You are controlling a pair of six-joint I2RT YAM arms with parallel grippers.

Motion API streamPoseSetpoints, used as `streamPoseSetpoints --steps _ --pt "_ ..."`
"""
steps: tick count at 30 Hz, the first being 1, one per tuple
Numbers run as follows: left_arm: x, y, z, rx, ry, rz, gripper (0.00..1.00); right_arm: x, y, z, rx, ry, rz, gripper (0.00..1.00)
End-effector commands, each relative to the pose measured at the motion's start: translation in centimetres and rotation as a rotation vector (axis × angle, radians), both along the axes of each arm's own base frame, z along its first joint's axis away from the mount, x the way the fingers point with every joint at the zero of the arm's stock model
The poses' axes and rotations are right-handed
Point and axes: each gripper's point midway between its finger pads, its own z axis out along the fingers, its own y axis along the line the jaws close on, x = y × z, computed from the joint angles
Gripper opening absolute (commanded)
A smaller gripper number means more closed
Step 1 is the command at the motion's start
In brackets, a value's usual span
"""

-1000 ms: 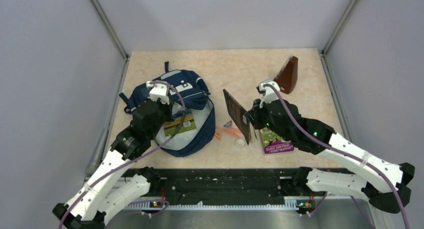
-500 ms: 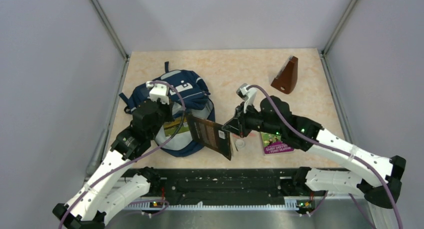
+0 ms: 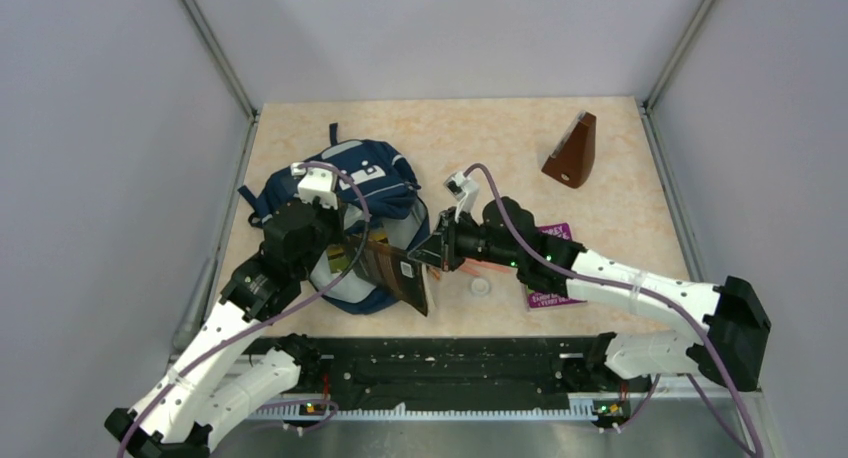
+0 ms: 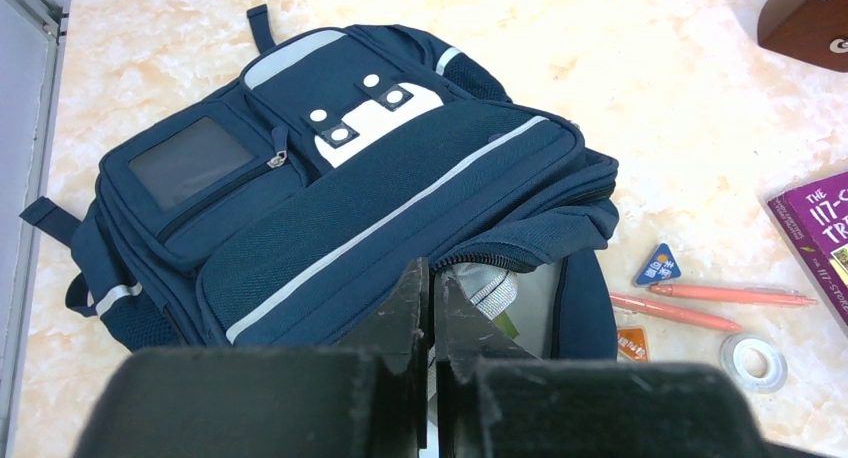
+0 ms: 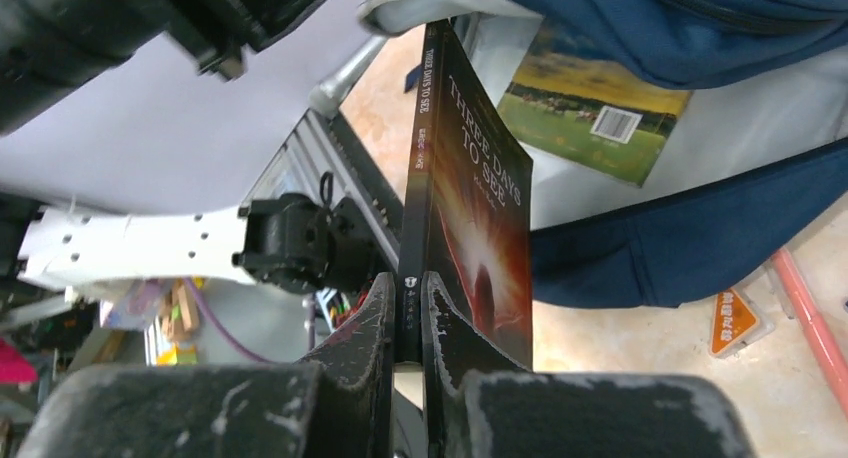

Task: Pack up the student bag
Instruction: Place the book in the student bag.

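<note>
I will next turn my right gripper, move it down into the bag's opening (image 3: 379, 235) (image 5: 600, 103) and let go of the book, because the bag's opening is below and to the left of my gripper in the top view.
The student bag (image 3: 372, 174) (image 4: 330, 198), navy with pale stripes, lies at the left of the table with its mouth unzipped. My left gripper (image 3: 336, 218) (image 4: 432, 270) is shut on the zipped rim of that mouth and holds it up. My right gripper (image 3: 431, 257) (image 5: 407, 278) is shut on the spine end of a dark book (image 3: 393, 267) (image 5: 480, 208) titled "Three Days to See". The book is tilted, with its far end at the bag's mouth. Another book (image 5: 590, 103), green and yellow, lies inside on the pale lining.
A purple book (image 3: 553, 296) (image 4: 815, 233) lies partly under my right arm. Two orange pens (image 4: 700, 303), a tape roll (image 3: 481, 287) (image 4: 752, 361), a blue triangle tag (image 4: 658, 265) and a small orange packet (image 4: 630, 343) lie right of the bag. A brown wedge (image 3: 572, 153) stands far right.
My right arm has carried the dark book leftward from the table's middle to the bag's mouth. The left arm and the bag have not moved.
</note>
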Motion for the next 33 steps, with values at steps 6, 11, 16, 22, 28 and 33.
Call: streamPoseSetpoints --steps 6,11,16,22,28,33 --pt "0.5 -0.4 3.8 -0.096 -0.125 0.003 0.0 6.0 1.1 -1.6 0.072 0.014 -0.31 0.0" --pt "0.5 -0.4 3.8 -0.094 -0.125 0.004 0.0 8.9 -0.6 -5.5 -0.031 -0.011 -0.485 0.0" --pt "0.5 -0.4 3.7 -0.093 -0.123 0.003 0.0 10.8 -2.2 -9.4 -0.152 -0.027 -0.618 0.0" --pt "0.6 -0.5 3.6 -0.089 -0.12 0.005 0.0 11.7 -2.9 -12.5 -0.212 -0.023 -0.697 0.0" --pt "0.7 -0.6 3.4 -0.086 -0.114 0.003 0.0 12.4 -3.3 -12.9 -0.132 0.006 -0.78 0.0" --pt "0.7 -0.6 3.4 -0.084 -0.113 0.002 0.0 12.1 -2.5 -10.6 0.007 0.028 -0.759 0.0"
